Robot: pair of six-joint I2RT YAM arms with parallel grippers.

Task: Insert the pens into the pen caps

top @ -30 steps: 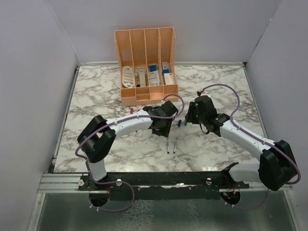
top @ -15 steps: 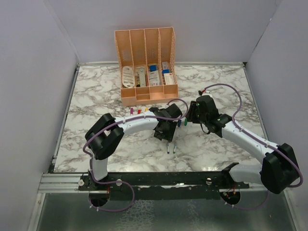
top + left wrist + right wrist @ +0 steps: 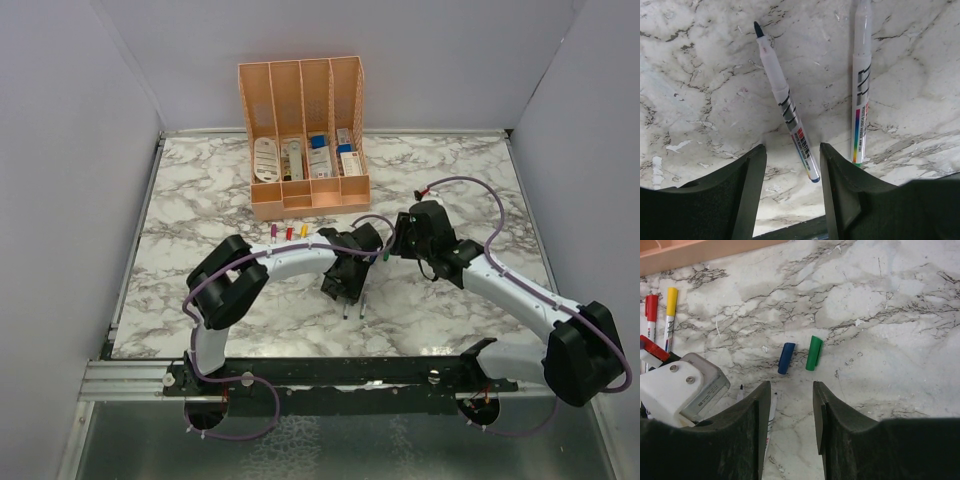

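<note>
The rear of the blue pen's body (image 3: 346, 311) (image 3: 801, 149) is still below the two open fingers of my left gripper, so next I should lower that gripper and then close its fingers onto that part.
Two uncapped grey-white pens lie side by side on the marble: the blue-tipped pen (image 3: 785, 100) (image 3: 346, 307) and the green-ended pen (image 3: 861, 90) (image 3: 362, 303). My left gripper (image 3: 792, 165) (image 3: 345, 288) is open and low over them, and the blue pen's rear end lies below its fingers. The blue cap (image 3: 786, 358) and green cap (image 3: 814, 353) (image 3: 384, 256) lie loose just ahead of my right gripper (image 3: 790, 400) (image 3: 394, 244), which is open and empty. A red-capped pen (image 3: 651, 315) and a yellow-capped pen (image 3: 670, 310) lie to the left, with a purple one (image 3: 273, 232) beside them.
The peach organiser (image 3: 300, 130) with boxes and cards stands at the back centre. The left arm's white wrist housing (image 3: 680, 385) sits close to the left of my right gripper. Grey walls enclose the table on three sides.
My left gripper has moved right and towards the near edge, down over the two uncapped pens. The right gripper has shifted only slightly.
</note>
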